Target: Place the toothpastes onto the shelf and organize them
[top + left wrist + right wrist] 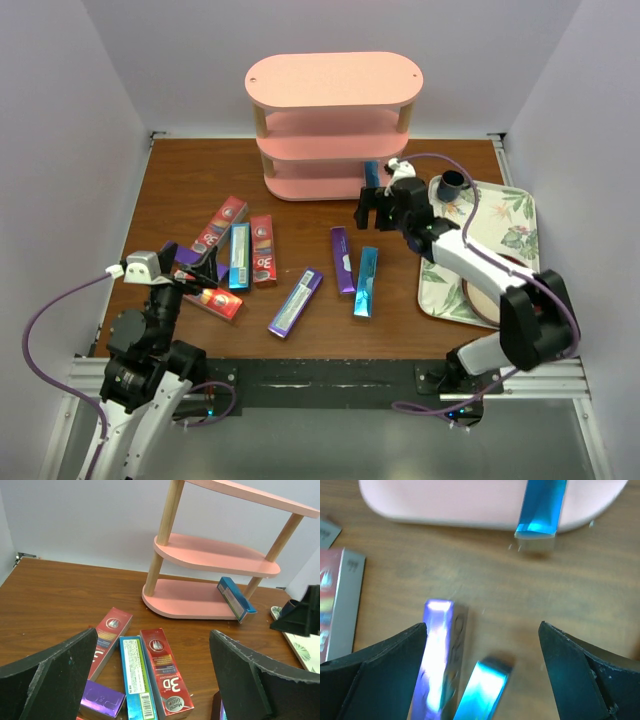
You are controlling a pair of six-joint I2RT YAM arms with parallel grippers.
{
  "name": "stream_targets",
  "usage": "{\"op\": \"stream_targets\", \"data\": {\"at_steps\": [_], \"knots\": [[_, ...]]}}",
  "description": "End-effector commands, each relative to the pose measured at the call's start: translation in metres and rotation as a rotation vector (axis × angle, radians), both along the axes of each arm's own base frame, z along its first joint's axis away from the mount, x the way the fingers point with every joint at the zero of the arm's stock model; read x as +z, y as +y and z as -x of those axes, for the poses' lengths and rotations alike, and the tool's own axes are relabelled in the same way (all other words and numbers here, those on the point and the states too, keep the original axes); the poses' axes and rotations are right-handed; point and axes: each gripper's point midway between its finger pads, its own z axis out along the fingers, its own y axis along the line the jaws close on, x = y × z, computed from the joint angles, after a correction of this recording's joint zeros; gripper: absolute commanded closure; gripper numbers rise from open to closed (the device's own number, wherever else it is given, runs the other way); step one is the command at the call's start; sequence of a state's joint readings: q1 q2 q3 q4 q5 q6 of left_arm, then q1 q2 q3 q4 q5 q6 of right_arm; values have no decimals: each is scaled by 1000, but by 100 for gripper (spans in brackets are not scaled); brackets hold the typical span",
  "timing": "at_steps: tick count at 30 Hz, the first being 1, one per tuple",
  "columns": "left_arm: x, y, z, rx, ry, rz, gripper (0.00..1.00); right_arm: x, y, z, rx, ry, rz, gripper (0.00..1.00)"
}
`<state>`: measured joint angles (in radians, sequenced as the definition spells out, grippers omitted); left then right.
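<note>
I will next move my right gripper back and down onto the near end of the blue carton, because that end reaches past the purple carton beside it.
The pink three-tier shelf (330, 120) stands at the back of the table. One blue carton (372, 172) lies on its bottom board and sticks out over the front edge; it also shows in the left wrist view (235, 599) and the right wrist view (540, 510). My right gripper (372, 207) is open and empty, just in front of that carton, above a purple carton (437, 655) and a blue carton (480, 690). My left gripper (197, 266) is open and empty over the left pile: red cartons (165, 670) (111, 635), a blue one (135, 680) and a purple one (100, 700).
Another purple carton (296, 301) lies at mid-table and a red one (213, 300) by my left gripper. A floral tray (505, 235) at the right holds a dark cup (452, 184). White walls enclose the table on three sides.
</note>
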<state>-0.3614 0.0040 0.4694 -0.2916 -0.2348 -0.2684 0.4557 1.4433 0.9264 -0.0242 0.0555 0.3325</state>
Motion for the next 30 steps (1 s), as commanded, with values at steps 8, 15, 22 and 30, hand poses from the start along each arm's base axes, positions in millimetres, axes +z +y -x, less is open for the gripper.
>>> {"op": "stream_targets", "data": {"at_steps": [8, 15, 22, 30], "knots": [[35, 7, 27, -17, -181, 47, 1, -10, -18, 100, -140, 86, 16, 2], [35, 6, 27, -19, -178, 49, 1, -51, 12, 166, -69, 235, 10, 1], [34, 7, 26, -15, -173, 48, 1, -75, 15, 212, -105, 253, 75, 2], [33, 6, 25, -15, -169, 45, 1, -86, 26, 214, -177, 183, 155, 3]]}}
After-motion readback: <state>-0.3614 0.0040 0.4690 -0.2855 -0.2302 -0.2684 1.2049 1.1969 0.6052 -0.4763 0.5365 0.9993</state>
